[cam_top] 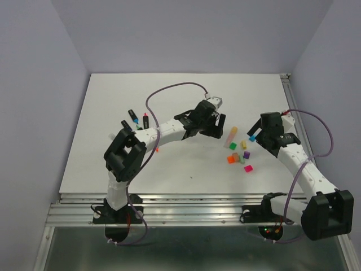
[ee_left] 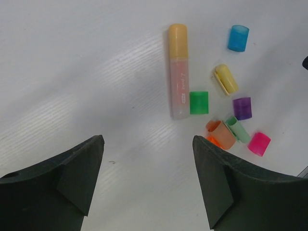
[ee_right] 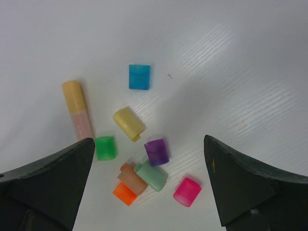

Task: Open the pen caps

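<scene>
The pen's yellow-orange cap [cam_top: 234, 130] [ee_right: 73, 96] is still on the pen, so my right gripper will next go to the left in the top view and down onto it.
Several loose pen caps lie in a cluster on the white table [cam_top: 169, 96]: cyan [ee_right: 139, 76], yellow [ee_right: 128, 123], green [ee_right: 105, 147], purple [ee_right: 157, 152], mint [ee_right: 151, 175], peach [ee_right: 132, 180], orange [ee_right: 124, 193] and pink [ee_right: 187, 191]. A pastel pink pen [ee_left: 180, 91] lies beside them with its yellow-orange cap [ee_left: 178, 41] on. My left gripper [ee_left: 148, 144] is open and empty, just left of the pen. My right gripper [ee_right: 148, 139] is open and empty, above the cluster's right side.
Three black pen bodies [cam_top: 135, 118] with coloured tips lie at the left middle of the table, beside the left arm. The table's metal rail [cam_top: 169, 206] runs along the near edge. Purple walls stand on three sides.
</scene>
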You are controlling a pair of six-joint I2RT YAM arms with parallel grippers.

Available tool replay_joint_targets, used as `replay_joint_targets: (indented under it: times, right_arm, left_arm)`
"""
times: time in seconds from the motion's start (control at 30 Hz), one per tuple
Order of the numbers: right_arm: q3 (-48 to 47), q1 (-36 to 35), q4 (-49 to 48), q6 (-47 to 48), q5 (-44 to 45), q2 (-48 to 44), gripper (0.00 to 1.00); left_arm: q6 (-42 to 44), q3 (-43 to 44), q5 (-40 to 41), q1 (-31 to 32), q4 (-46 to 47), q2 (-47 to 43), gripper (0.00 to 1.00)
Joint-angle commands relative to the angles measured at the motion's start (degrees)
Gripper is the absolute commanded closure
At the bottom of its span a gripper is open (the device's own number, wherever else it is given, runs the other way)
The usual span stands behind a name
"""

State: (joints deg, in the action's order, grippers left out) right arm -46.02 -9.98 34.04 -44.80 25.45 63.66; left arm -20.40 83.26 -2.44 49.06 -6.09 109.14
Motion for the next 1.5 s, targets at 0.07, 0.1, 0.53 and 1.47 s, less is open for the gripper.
replay_joint_targets:
  times: [0.07,0.1,0.53,1.47]
  right_arm:
    - [-4.5,1.1,-9.4,11.6,-17.2,2.2,0.0]
    - [-5.5,1.1,-9.3,11.8,-18.2,3.7,0.0]
    - [-17.4,-4.6,-12.5,12.5,-15.7,26.8,0.08]
    - [-20.8,-5.9,-13.9,5.6,-6.3,42.1,0.68]
  left_arm:
    - [-0.7,1.7,1.5,1.1,-0.2,-2.0,0.14]
    - [-1.0,0.5,2.0,1.1,0.7,-3.0,0.14]
    - [-3.5,-9.7,7.7,1.1,2.7,-11.3,0.12]
    - [-5.2,-13.3,6.3,1.1,4.6,-12.5,0.12]
